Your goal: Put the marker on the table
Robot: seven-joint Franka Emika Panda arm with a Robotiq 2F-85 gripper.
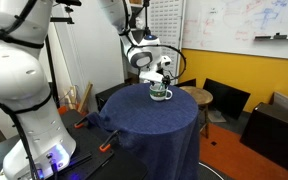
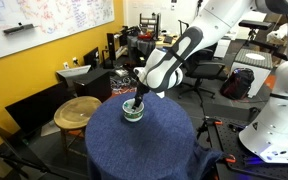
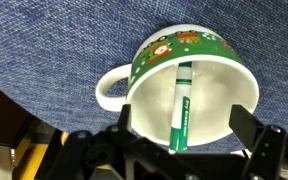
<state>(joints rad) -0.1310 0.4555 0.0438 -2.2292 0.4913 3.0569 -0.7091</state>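
My gripper moves down a little toward the cup's opening and closes there next, since the marker's white body (image 3: 180, 124) leans below the gripper, already between its open fingers.
A white-and-green cup (image 3: 184, 50) stands on the round table draped in navy cloth (image 3: 44, 40). The marker (image 3: 180, 105), green and white, stands leaning inside the cup. My gripper (image 3: 187, 128) is open, with one finger on each side of the marker over the cup's mouth and neither touching it. In both exterior views the gripper (image 1: 162, 82) (image 2: 137, 98) hangs right above the cup (image 1: 160, 95) (image 2: 133, 112), which sits near the far edge of the table (image 1: 154, 130) (image 2: 144, 145). The marker is small but in sight there.
A smaller round brown wooden stool (image 1: 196, 96) (image 2: 77, 110) stands beside the navy table. Black chairs (image 1: 224, 100) and cases surround it. Orange clamps (image 1: 106, 147) hold the cloth at the table's side. The white base of my arm stands close.
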